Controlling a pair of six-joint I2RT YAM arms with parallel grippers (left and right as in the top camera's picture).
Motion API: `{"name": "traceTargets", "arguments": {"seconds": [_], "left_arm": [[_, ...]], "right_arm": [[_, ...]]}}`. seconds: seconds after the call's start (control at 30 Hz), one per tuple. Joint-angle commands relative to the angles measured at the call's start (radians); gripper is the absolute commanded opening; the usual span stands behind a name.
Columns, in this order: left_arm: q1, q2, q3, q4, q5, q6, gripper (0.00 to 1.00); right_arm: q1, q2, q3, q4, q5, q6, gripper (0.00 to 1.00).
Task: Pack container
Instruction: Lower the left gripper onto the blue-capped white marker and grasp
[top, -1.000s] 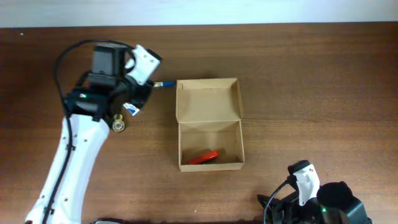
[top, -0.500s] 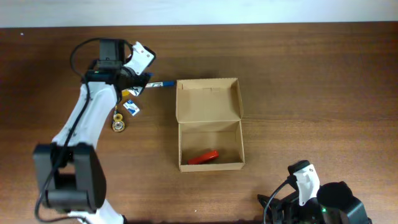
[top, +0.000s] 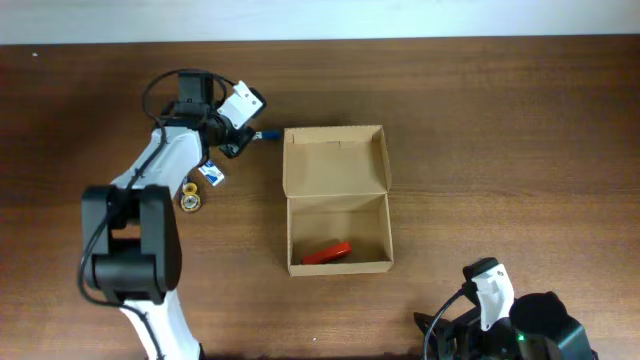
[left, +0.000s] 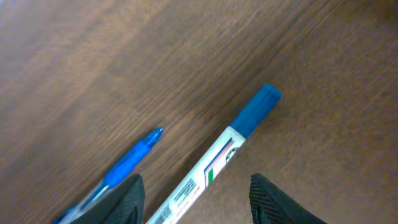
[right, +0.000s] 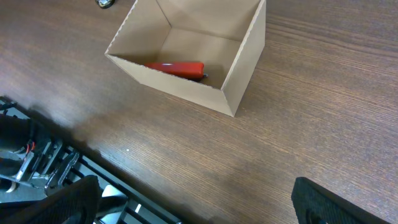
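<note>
The marker's white body lies below the open fingers of my left gripper, so I need to move that gripper down and slightly toward the box, onto the body near the blue cap.
The container, a brown cardboard box, stands open at mid-table with its flap lid laid back. A red item lies inside it, also seen in the right wrist view. My left gripper is open, low over the table left of the box's back corner. A white marker with a blue cap lies between its fingers, and a blue pen lies beside the left finger. The marker's cap pokes out toward the box. My right gripper is open and empty near the front edge, short of the box.
A small tape roll and a small blue-and-white item lie on the table left of the box, under the left arm. The right arm sits at the front right edge. A metal frame shows below the table edge.
The left arm has swung round and straightened, with its gripper dropping low over the marker and pen. The marker, box and right arm have not moved.
</note>
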Motion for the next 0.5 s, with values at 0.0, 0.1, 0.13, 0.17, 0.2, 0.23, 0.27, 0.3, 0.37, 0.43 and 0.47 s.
{"name": "traceTargets", "arguments": {"seconds": [0.0, 0.1, 0.13, 0.17, 0.2, 0.23, 0.27, 0.3, 0.37, 0.43, 0.47], "left_arm": [[0.002, 0.027, 0.015, 0.028, 0.040, 0.028, 0.53], [0.002, 0.042, 0.015, 0.035, 0.061, 0.027, 0.53], [0.002, 0.047, 0.015, 0.035, 0.070, 0.028, 0.53], [0.002, 0.059, 0.015, 0.036, 0.081, 0.028, 0.53], [0.002, 0.069, 0.015, 0.040, 0.092, 0.028, 0.53], [0.002, 0.076, 0.015, 0.042, 0.098, 0.027, 0.54], [0.002, 0.082, 0.015, 0.043, 0.103, 0.028, 0.53], [0.002, 0.087, 0.015, 0.045, 0.103, 0.027, 0.53], [0.002, 0.091, 0.015, 0.043, 0.103, 0.027, 0.53], [0.002, 0.091, 0.015, 0.041, 0.103, 0.027, 0.53], [0.002, 0.091, 0.015, 0.040, 0.103, 0.027, 0.54]], "right_arm": [[0.008, 0.005, -0.003, 0.003, -0.005, -0.003, 0.99], [0.008, 0.005, -0.003, 0.003, -0.005, -0.003, 0.99], [0.008, 0.005, -0.003, 0.003, -0.005, -0.003, 0.99], [0.008, 0.005, -0.003, 0.003, -0.005, -0.003, 0.99], [0.008, 0.005, -0.003, 0.003, -0.005, -0.003, 0.99], [0.008, 0.005, -0.003, 0.003, -0.005, -0.003, 0.99], [0.008, 0.005, -0.003, 0.003, -0.005, -0.003, 0.99], [0.008, 0.005, -0.003, 0.003, -0.005, -0.003, 0.99], [0.008, 0.005, -0.003, 0.003, -0.005, -0.003, 0.99], [0.008, 0.005, -0.003, 0.003, -0.005, -0.003, 0.99], [0.008, 0.005, -0.003, 0.003, -0.005, -0.003, 0.99]]}}
